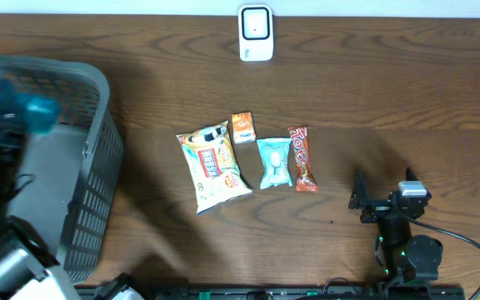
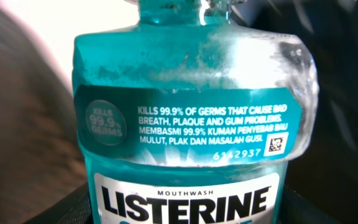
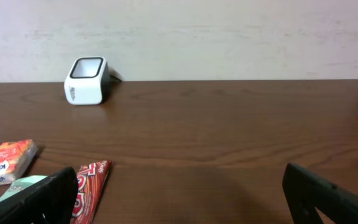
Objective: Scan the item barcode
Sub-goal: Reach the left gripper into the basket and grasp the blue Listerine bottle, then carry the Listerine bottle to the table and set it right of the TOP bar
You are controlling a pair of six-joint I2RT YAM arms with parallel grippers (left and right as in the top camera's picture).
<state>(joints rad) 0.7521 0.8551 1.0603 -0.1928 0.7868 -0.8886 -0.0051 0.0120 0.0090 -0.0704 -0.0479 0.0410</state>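
The bottle (image 1: pixel 19 102) still hangs over the basket, so I should move my left gripper to the right in the overhead view, down beside the red bar, and let go of the bottle.
A teal Listerine mouthwash bottle (image 2: pixel 185 118) fills the left wrist view, label facing the camera. My left gripper (image 2: pixel 182 214) is shut on its lower body, with dark fingers (image 2: pixel 64 208) showing at both bottom corners. From overhead the bottle (image 1: pixel 19 102) is a blurred teal shape held above the basket at the far left. The white barcode scanner (image 1: pixel 256 33) stands at the table's back edge, also in the right wrist view as the scanner (image 3: pixel 87 81). My right gripper (image 1: pixel 384 200) rests low at the front right, open and holding nothing (image 3: pixel 182 205).
A grey mesh basket (image 1: pixel 98 167) stands at the left. In the middle of the table lie a snack bag (image 1: pixel 212 167), a small orange packet (image 1: pixel 242 127), a teal packet (image 1: pixel 274 162) and a red bar (image 1: pixel 302 158).
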